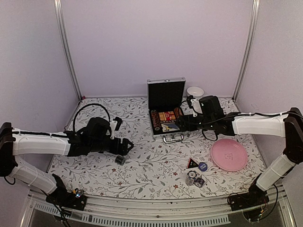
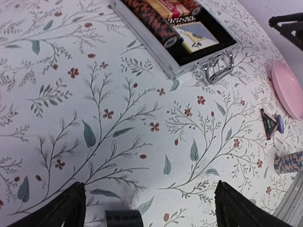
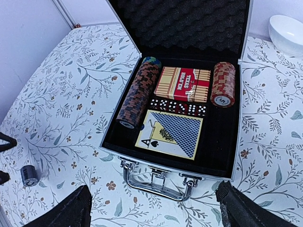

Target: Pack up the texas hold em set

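Next I will lower my left gripper around the dark chip stack, easing toward the left in the wrist view, because the stack lies below the fingertips, off their middle.
The silver case stands open at the back of the table, lid up. It holds a long row of dark chips, a red card deck, a red chip stack, dice and a blue-backed deck. My right gripper hovers open over the case handle, holding nothing. My left gripper is open low over the cloth. A small dark chip stack lies on the cloth below its fingers, nearer the left one and ungripped. A black triangle, a blue disc and two chip stacks lie front right.
A pink plate lies at the right, beside the triangle and disc. A white bowl stands behind the case on the right. The floral cloth covers the table, and white walls enclose it on three sides.
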